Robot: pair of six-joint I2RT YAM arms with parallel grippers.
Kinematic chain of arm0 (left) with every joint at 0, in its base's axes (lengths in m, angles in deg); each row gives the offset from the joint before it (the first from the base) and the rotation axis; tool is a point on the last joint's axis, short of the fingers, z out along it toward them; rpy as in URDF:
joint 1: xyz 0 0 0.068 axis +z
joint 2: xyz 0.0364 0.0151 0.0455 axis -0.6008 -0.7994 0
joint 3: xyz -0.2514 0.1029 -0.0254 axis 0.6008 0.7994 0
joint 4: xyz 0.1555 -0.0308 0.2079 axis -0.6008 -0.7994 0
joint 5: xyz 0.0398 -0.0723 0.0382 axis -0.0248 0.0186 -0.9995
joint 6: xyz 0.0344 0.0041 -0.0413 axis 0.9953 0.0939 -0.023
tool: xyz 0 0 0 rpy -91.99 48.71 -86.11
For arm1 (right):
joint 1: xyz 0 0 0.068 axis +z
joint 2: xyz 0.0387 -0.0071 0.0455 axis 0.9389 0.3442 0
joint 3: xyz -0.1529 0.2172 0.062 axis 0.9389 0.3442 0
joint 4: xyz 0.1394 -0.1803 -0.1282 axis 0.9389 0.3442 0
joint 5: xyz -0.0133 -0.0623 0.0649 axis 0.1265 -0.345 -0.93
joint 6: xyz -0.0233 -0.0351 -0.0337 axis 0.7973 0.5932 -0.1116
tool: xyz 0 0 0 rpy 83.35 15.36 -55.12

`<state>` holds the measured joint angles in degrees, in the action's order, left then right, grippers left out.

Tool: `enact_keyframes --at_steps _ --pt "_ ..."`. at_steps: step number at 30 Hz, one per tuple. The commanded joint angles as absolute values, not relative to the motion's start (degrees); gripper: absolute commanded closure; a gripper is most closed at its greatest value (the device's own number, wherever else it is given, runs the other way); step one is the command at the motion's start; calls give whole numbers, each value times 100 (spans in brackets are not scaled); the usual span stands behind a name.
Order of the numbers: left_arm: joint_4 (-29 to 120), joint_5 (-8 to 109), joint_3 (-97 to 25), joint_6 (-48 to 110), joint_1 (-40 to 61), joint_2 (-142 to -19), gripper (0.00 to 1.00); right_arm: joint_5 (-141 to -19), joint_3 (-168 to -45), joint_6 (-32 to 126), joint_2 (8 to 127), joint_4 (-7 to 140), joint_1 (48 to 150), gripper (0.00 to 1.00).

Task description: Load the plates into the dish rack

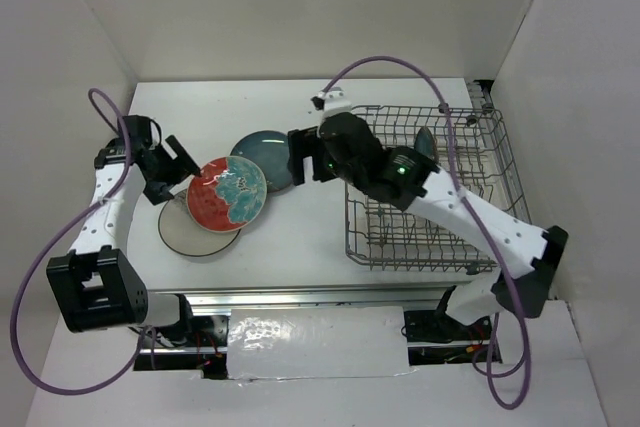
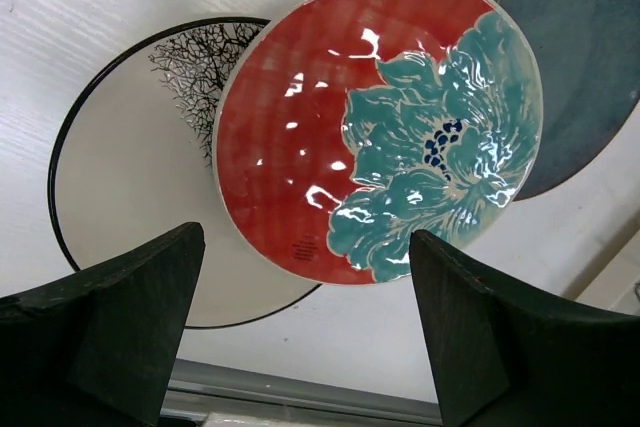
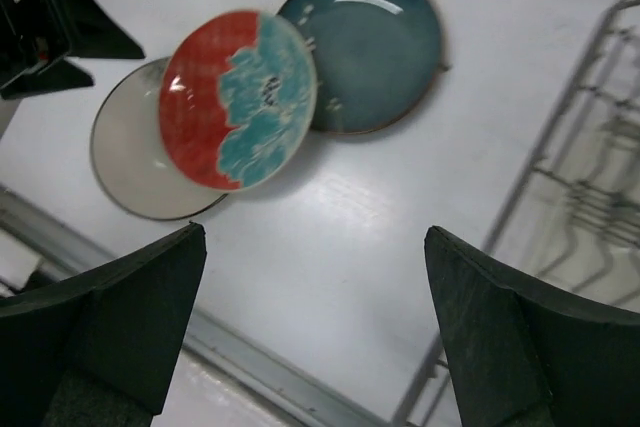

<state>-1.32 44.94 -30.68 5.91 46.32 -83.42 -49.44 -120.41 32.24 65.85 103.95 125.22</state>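
Note:
Next, my right gripper needs to lower away from the rack (image 1: 480, 247) onto the red plate's rim by the dark teal one, since that plate lies on top of the others.
Three plates lie overlapping on the white table. The red plate with a teal pattern (image 1: 227, 194) (image 2: 380, 127) (image 3: 240, 97) rests on top. It covers part of the cream plate (image 1: 190, 232) (image 2: 120, 187) (image 3: 125, 162) and the edge of a dark teal plate (image 1: 265, 157) (image 2: 585, 57) (image 3: 375, 47). A second teal plate (image 1: 425, 143) stands upright in the grey wire dish rack (image 1: 480, 247) (image 3: 600, 167) at the right. My left gripper (image 1: 172, 172) (image 2: 305, 327) is open and empty, just left of the red plate. My right gripper (image 1: 298, 159) (image 3: 315, 337) is open and empty, above the table between the teal plate and the rack.
White walls enclose the table on the left, back and right. A metal strip (image 2: 300, 392) (image 3: 260, 372) runs along the table's front edge. Purple cables loop over both arms. The left gripper's dark fingers (image 3: 45, 32) show in the right wrist view.

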Motion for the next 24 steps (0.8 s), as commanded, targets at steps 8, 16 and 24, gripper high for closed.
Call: enact_keyframes --at_steps 8,16,24 --pt "-323 5662 -4119 959 4844 -7627 3 -6958 -13396 2527 9230 9882 12032 3" --pt "-166 6567 -3954 1074 4844 -7179 2 -7750 -14137 2333 10812 9663 11680 2" --pt "-104 6849 -3716 1197 4853 -7135 1 -8409 -14489 2140 11560 9259 11478 8"
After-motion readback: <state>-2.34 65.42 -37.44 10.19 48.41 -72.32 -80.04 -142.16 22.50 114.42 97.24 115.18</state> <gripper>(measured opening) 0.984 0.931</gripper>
